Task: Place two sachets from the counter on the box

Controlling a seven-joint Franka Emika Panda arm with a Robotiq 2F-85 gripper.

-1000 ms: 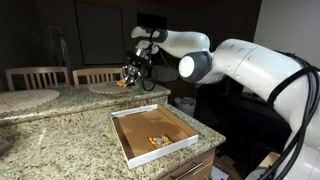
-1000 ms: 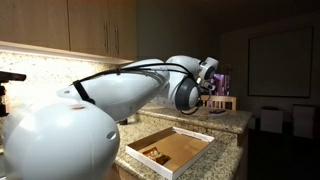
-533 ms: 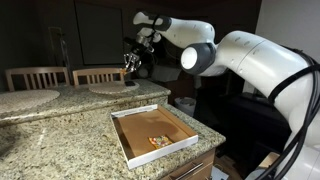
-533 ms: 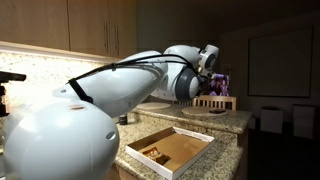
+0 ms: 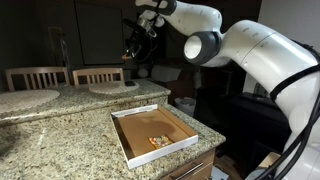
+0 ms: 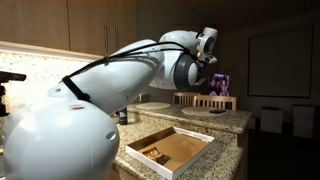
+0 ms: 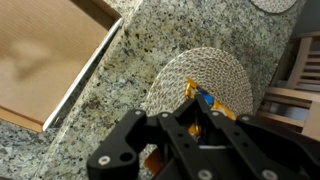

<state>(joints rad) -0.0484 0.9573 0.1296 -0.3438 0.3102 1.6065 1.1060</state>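
My gripper is holding the sachet and will next move up and back over the brown inside of the box to release it, because the box is at the back, with one small sachet inside.
My gripper (image 5: 134,47) hangs high above the far counter, over a round woven mat (image 5: 108,87). In the wrist view the gripper (image 7: 192,116) is shut on an orange-and-yellow sachet (image 7: 203,97), which sticks out past the fingers, with the mat (image 7: 225,75) far below. The box (image 5: 165,150) lies on the near counter (image 5: 60,130) and shows in both exterior views (image 6: 187,160), with one small orange sachet inside (image 5: 158,140) (image 6: 155,153). Its brown inside fills the upper left of the wrist view (image 7: 40,50).
A second round mat (image 5: 25,100) lies at the left on the far counter. Wooden chair backs (image 5: 38,75) stand behind that counter. The large white arm (image 6: 110,90) blocks much of an exterior view. A wooden chair (image 6: 212,101) stands at the counter's end.
My gripper has risen from the round mat, lifting the sachet well above the far counter. The box and its contents have not moved.
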